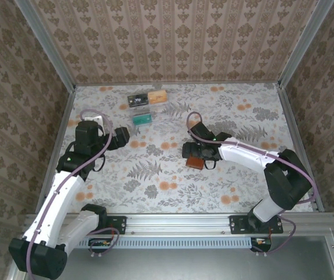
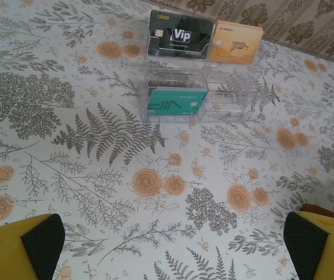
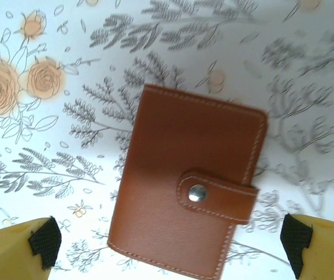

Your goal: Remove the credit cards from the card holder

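Observation:
My right gripper moves down over the snap tab's strap next, then closes. The snap tab that keeps the card holder (image 1: pixel 194 163) shut lies below.
The card holder (image 3: pixel 184 175) is a reddish-brown leather wallet lying flat on the floral table, folded shut with its snap tab fastened. My right gripper (image 3: pixel 169 242) hangs just above it, open, with a fingertip on each side and clear of its edges; in the top view the gripper (image 1: pixel 197 156) covers only the far part of the card holder (image 1: pixel 194 163). The credit cards sit in a clear tray at the back: black (image 2: pixel 178 36), orange-tan (image 2: pixel 235 42) and teal-green (image 2: pixel 177 101). My left gripper (image 2: pixel 169 239) is open over bare table, short of the tray.
The clear plastic tray (image 1: pixel 146 108) stands at the back, left of centre, near the rear wall. Patterned walls enclose the table on three sides. Both arm bases sit on the rail (image 1: pixel 178 223) at the near edge.

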Robot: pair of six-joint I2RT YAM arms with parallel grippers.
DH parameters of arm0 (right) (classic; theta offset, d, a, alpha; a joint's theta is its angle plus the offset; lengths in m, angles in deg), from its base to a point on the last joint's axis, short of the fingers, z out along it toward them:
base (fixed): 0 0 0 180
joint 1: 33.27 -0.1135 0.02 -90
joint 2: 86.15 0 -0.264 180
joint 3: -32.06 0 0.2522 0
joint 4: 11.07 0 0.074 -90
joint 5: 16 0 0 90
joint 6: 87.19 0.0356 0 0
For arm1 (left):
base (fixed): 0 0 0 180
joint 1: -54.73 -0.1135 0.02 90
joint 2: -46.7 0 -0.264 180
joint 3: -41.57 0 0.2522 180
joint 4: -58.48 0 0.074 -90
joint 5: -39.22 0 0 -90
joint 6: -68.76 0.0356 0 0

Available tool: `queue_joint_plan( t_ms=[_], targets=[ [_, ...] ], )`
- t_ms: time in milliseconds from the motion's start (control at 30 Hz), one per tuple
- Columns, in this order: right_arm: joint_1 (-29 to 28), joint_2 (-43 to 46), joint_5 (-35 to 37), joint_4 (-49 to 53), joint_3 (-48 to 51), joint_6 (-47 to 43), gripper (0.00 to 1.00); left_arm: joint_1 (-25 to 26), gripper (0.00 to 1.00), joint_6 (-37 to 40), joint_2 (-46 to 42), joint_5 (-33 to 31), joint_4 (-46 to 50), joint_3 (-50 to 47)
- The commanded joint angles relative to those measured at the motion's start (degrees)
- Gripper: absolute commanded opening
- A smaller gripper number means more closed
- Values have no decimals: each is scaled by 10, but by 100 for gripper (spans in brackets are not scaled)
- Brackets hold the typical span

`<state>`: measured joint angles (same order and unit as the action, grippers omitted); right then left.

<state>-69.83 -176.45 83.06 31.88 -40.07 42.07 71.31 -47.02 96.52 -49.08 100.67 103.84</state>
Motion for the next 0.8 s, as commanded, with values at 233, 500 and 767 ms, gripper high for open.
queue_joint_plan(
  t_ms=[233,500,767],
  targets=[
    [-14,-101,76,124,-107,-61,48,9,100,-3,-7,-10,22,-5],
    [-15,-145,65,128,-126,-63,41,11,100,-1,-8,-11,24,-5],
    [-16,-164,68,124,-116,-66,37,11,100,1,-8,-13,26,-4]
  ],
)
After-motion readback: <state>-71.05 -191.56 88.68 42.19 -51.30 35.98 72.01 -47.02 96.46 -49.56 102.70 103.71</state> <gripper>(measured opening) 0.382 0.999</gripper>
